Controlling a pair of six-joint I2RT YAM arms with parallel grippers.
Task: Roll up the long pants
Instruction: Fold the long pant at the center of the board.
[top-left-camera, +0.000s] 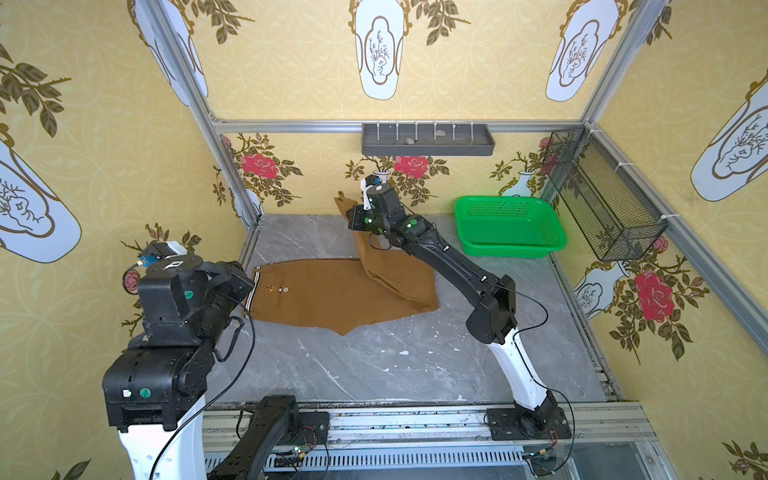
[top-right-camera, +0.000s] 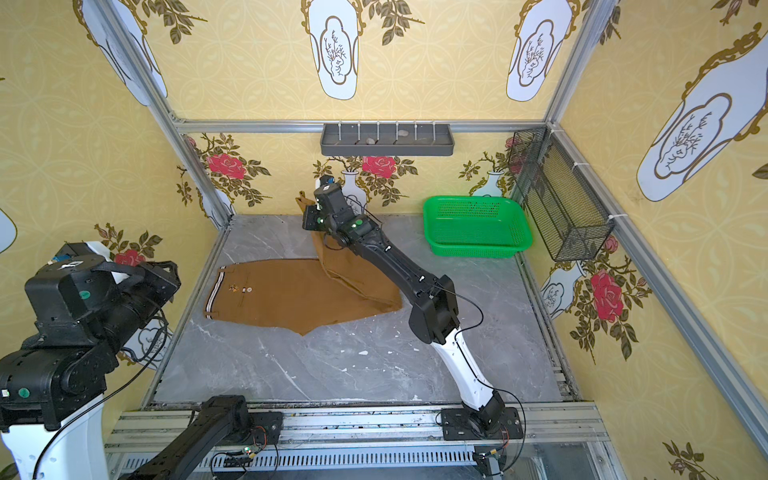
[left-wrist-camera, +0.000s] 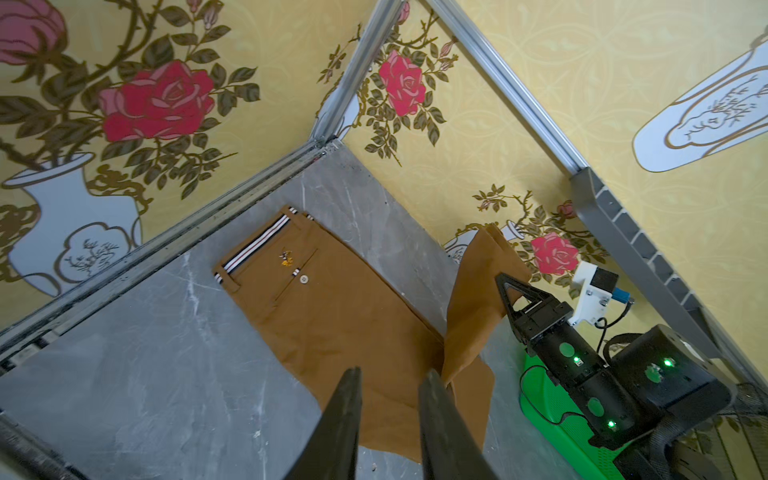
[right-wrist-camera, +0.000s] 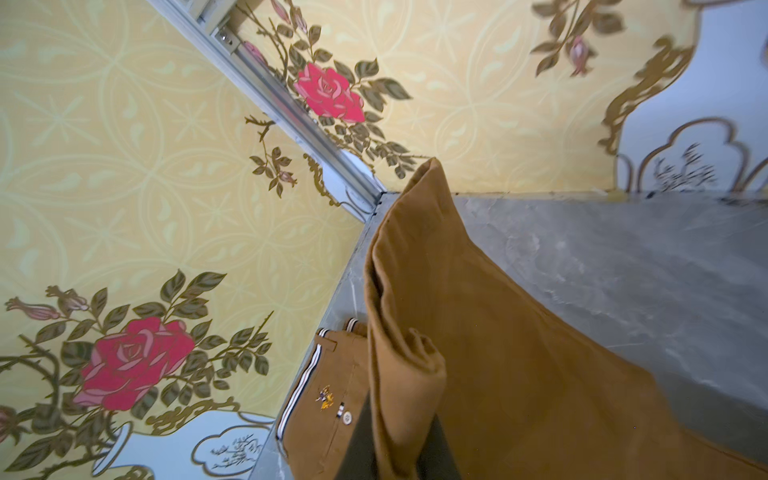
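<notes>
My right gripper has the raised leg to carry next toward the striped waistband (top-left-camera: 253, 291) and should release it above the pants (top-left-camera: 332, 295), because the upper part of the pants is still uncovered.
The long pants (top-left-camera: 332, 295) lie flat on the grey marble table (top-left-camera: 374, 365), ochre-brown, with the striped waistband (top-left-camera: 253, 291) to the left and a pale button (top-left-camera: 285, 289) beside it. One leg end is lifted off the table near the back wall. My right gripper (top-left-camera: 351, 214) is shut on that raised leg fold (right-wrist-camera: 407, 374), and the cloth hangs between its dark fingers (right-wrist-camera: 361, 440). My left gripper (left-wrist-camera: 391, 374) hovers high above the table's front left part, clear of the pants (left-wrist-camera: 374, 395). Its jaws are parted with nothing between them.
A green plastic basket (top-left-camera: 509, 226) stands at the back right of the table. A black wire basket (top-left-camera: 602, 195) hangs on the right wall. A grey shelf tray (top-left-camera: 428, 139) is fixed to the back wall. Patterned walls close in three sides.
</notes>
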